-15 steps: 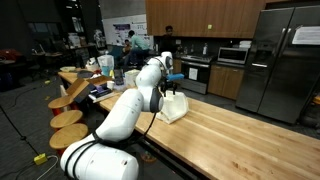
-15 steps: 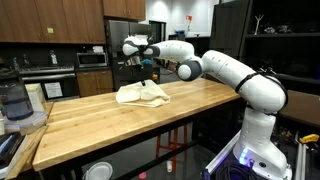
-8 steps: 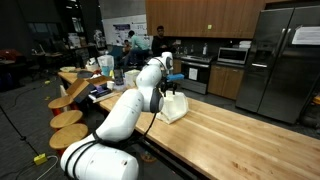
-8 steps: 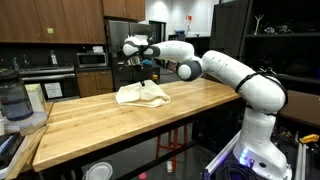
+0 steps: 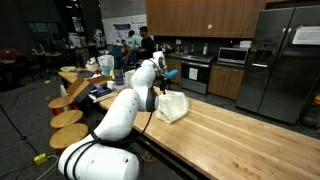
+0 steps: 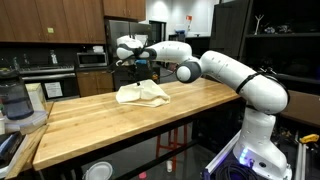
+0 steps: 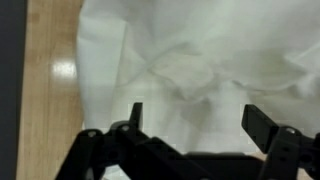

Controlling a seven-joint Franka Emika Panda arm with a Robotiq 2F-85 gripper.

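I need to lower my gripper onto the white cloth's creased part (image 6: 139, 91) (image 7: 191, 92) and close it, because those creases are below my gripper and its fingers are wide apart and empty.
A crumpled white cloth (image 5: 172, 106) lies on the wooden table (image 5: 240, 135), near its far end; it also shows as a pale heap (image 6: 142, 94). My gripper (image 6: 134, 66) hangs above the cloth, clear of it, at the end of the white arm. Seen from the wrist, the cloth (image 7: 190, 70) fills most of the picture below my gripper (image 7: 195, 118), whose two dark fingers stand wide apart with nothing between them. The gripper is open.
A blender jar (image 6: 13, 100) stands at the table's end. Round wooden stools (image 5: 68, 115) line one side. Behind are kitchen cabinets, a microwave (image 6: 92, 59) and a steel fridge (image 5: 280, 60). A person (image 5: 144, 42) stands in the background.
The arm has shifted slightly sideways above the cloth. The gripper stays open. A person in the background has walked along the counter.
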